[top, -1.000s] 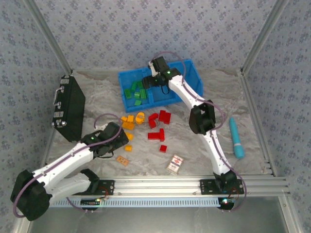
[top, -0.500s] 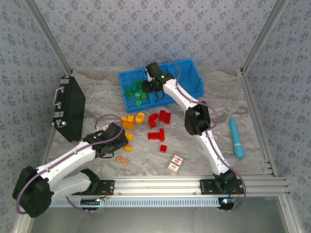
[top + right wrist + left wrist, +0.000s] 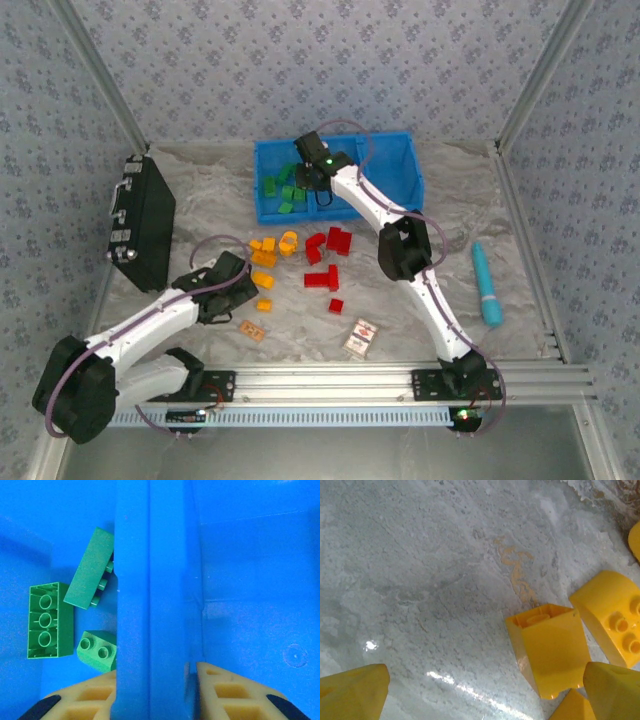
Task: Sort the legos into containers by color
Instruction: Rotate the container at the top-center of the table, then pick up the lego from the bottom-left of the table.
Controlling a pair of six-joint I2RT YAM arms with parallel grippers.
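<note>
The nearest orange lego [image 3: 551, 652] lies outward and below, nearer one fingertip, so the left gripper should next shift outward to center over it, lower and close.
The blue container [image 3: 392, 168] stands at the back of the table, with green legos [image 3: 284, 190] in its left compartment. My right gripper [image 3: 312, 178] reaches into it and is shut on the divider wall [image 3: 157, 580], one finger [image 3: 230, 692] on each side; green legos [image 3: 45, 620] lie left of the wall. Orange legos [image 3: 265, 250] and red legos [image 3: 330, 245] lie loose mid-table. My left gripper [image 3: 243, 277] hangs open low over the table beside an orange lego [image 3: 550, 647], nothing between its fingers [image 3: 355, 692].
A black box [image 3: 145, 220] leans at the left edge. A teal cylinder [image 3: 487, 283] lies at the right. A red-and-white card [image 3: 360, 338] and a tan tile [image 3: 252, 331] sit near the front rail.
My right gripper closed on the divider wall inside the container; the container turned slightly clockwise and now stands square to the table. The left arm lowered slightly.
</note>
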